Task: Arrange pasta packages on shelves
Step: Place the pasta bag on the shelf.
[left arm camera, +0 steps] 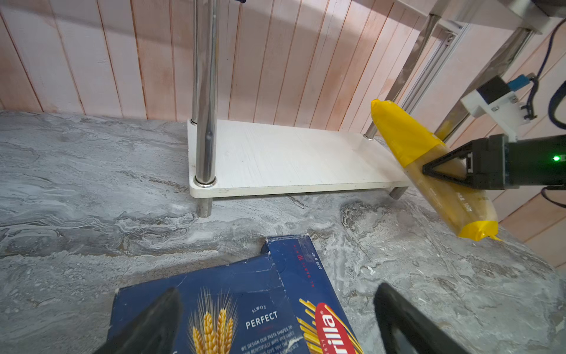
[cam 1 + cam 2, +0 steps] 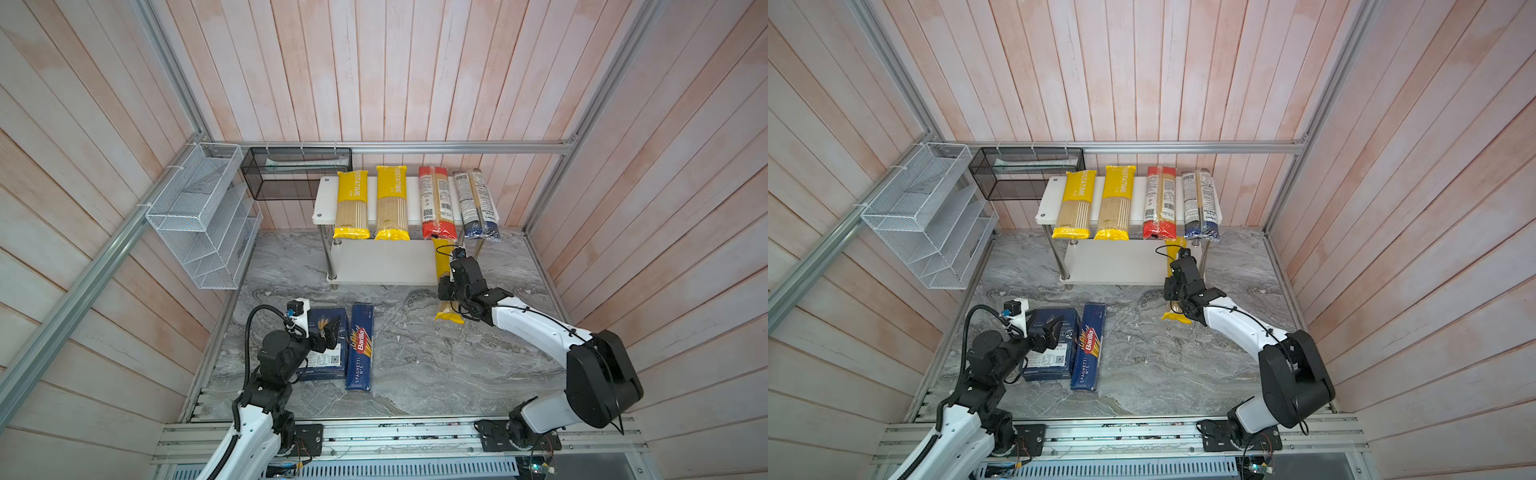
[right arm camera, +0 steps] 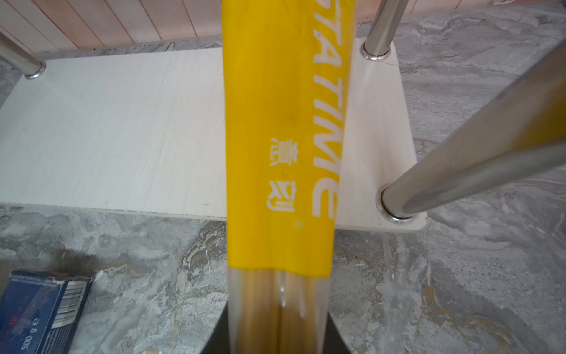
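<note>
My right gripper holds the bag and should next reach outward, lower the bag and let it go, because the lower board's end (image 2: 429, 262) (image 3: 364, 153) by the chrome legs is empty, outward and below.
The shelves are a two-tier rack. Its upper board (image 2: 326, 199) carries two yellow PASTATIME bags (image 2: 352, 203) (image 2: 391, 201), a red-ended bag (image 2: 435, 203) and a dark-blue-ended bag (image 2: 476, 203). My right gripper (image 2: 451, 286) is shut on a third yellow bag (image 3: 281, 153), held tilted. The bag's back end is raised over the right end of the bare lower board (image 1: 291, 159). Two dark blue Barilla boxes (image 2: 360, 347) (image 2: 328, 365) lie side by side on the table. My left gripper (image 1: 277, 294) is open just above them, touching neither.
A white wire basket (image 2: 199, 216) and a black mesh basket (image 2: 297, 172) hang on the back-left walls. Chrome legs (image 3: 459, 159) stand close beside the held bag at the rack's right end. Wooden walls enclose the marble table (image 2: 436, 365).
</note>
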{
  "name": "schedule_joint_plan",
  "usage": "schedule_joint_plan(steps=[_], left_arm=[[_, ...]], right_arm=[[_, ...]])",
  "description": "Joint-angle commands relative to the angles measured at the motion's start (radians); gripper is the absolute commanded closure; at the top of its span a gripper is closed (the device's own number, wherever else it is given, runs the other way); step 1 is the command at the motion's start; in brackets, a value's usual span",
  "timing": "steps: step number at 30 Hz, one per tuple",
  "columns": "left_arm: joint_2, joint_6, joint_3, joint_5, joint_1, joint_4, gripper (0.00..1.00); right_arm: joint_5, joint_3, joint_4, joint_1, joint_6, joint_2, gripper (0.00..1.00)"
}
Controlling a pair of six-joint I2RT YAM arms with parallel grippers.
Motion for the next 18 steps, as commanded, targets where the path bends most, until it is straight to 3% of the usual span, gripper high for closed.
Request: schedule_joint_plan(steps=[1,18], left_arm=[[-0.014,0.012,0.007,-0.011,0.003,0.015,0.0],[-0.011,0.013,0.008,-0.011,0.003,0.015,0.0]], right_arm=[[0.046,0.013,0.151,-0.03,-0.01,0.011,0.96],[0.018,0.174,0.133,-0.091,-0.073,0.173,0.95]])
